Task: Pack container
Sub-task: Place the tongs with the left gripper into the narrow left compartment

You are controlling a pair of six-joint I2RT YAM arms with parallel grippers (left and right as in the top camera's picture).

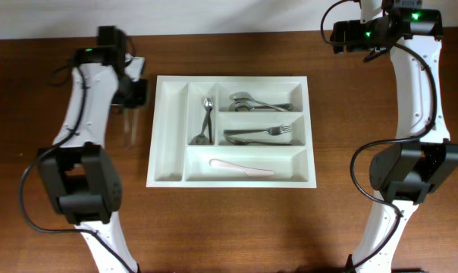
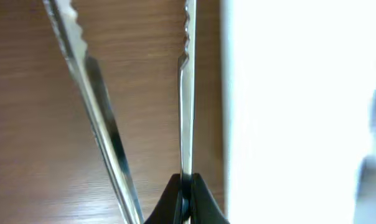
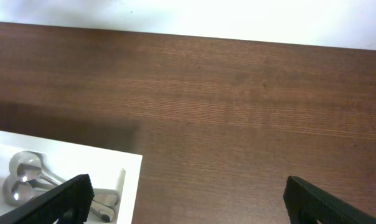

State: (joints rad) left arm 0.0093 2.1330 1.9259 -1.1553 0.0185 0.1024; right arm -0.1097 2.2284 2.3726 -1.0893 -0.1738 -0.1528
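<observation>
My left gripper moves to the right in the overhead view, over the tray's upright section (image 1: 169,133), and releases the tongs (image 1: 129,129) there next, because that section is bare.
The container (image 1: 170,129) is a white tray in the middle of the table, with its leftmost upright compartment bare. It holds spoons (image 1: 207,117), more spoons (image 1: 252,101), forks (image 1: 259,134) and a pale pink knife (image 1: 240,167). Metal tongs (image 1: 129,129) are held above the wood just left of the tray. My left gripper (image 2: 185,199) is shut on one arm of the tongs (image 2: 186,112), and the other arm splays off to the left. My right gripper (image 3: 194,202) is open over bare wood beyond the container's far right corner (image 3: 63,165).
The pale wall edge runs along the back of the table (image 3: 238,93). Both arm bases stand near the front, left (image 1: 77,182) and right (image 1: 411,171). Brown wood surrounds the tray on all sides.
</observation>
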